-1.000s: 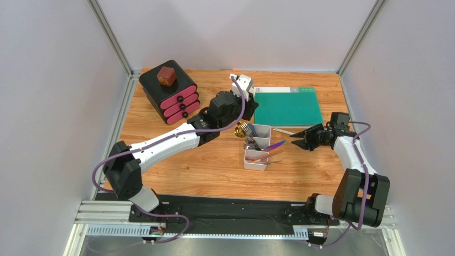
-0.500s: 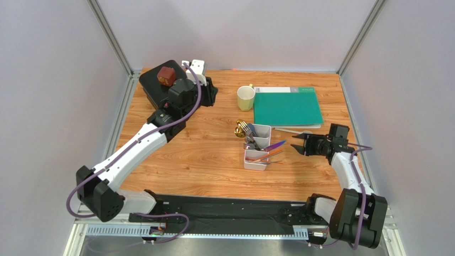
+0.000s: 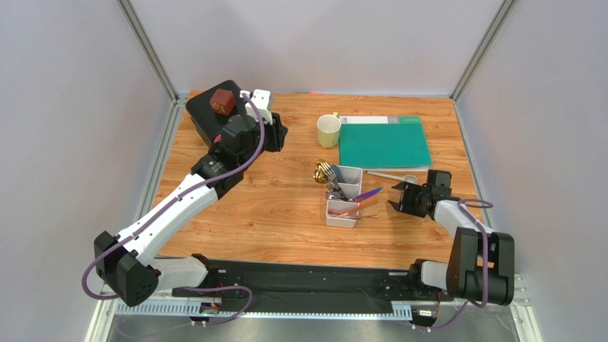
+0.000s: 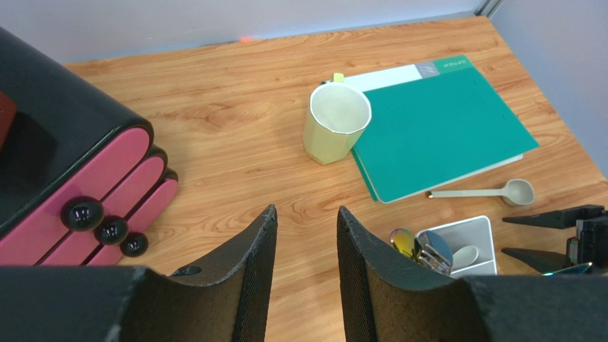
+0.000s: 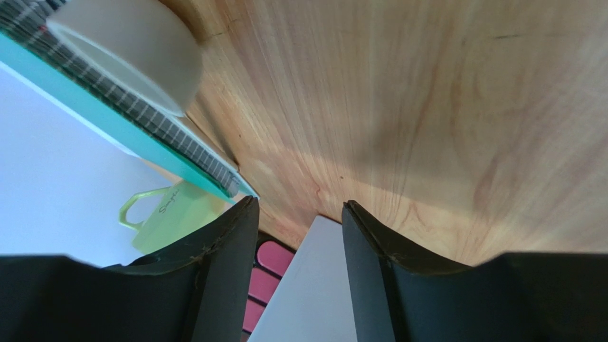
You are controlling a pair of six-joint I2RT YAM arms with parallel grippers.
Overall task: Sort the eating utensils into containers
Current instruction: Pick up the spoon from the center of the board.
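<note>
I need to move my right gripper outward and down onto the white spoon, onto its handle (image 3: 396, 177) beside the bowl, and close, because the spoon lies loose on the wood outside the tray (image 3: 345, 215).
The white divided tray (image 3: 345, 215) stands mid-table and holds several utensils: gold ones (image 3: 322, 171), an iridescent purple knife (image 3: 368, 194) and orange-brown chopsticks (image 3: 355, 209). It also shows in the left wrist view (image 4: 479, 226). A white spoon (image 3: 389, 176) lies loose on the wood by the green folder; it also shows in the left wrist view (image 4: 485, 192), and its bowl in the right wrist view (image 5: 121, 50). My left gripper (image 3: 280, 132) is open and empty beside the black box. My right gripper (image 3: 394, 196) is open and empty, just right of the tray.
A black box with pink drawers (image 3: 227, 125) stands at the back left with a brown block (image 3: 223, 101) on top. A pale yellow mug (image 3: 328, 130) and a green folder (image 3: 385, 141) lie at the back. Grey walls enclose the table.
My left arm swung from over the mug to the back left beside the black box, uncovering the mug. My right gripper went down towards the table and turned, still open.
</note>
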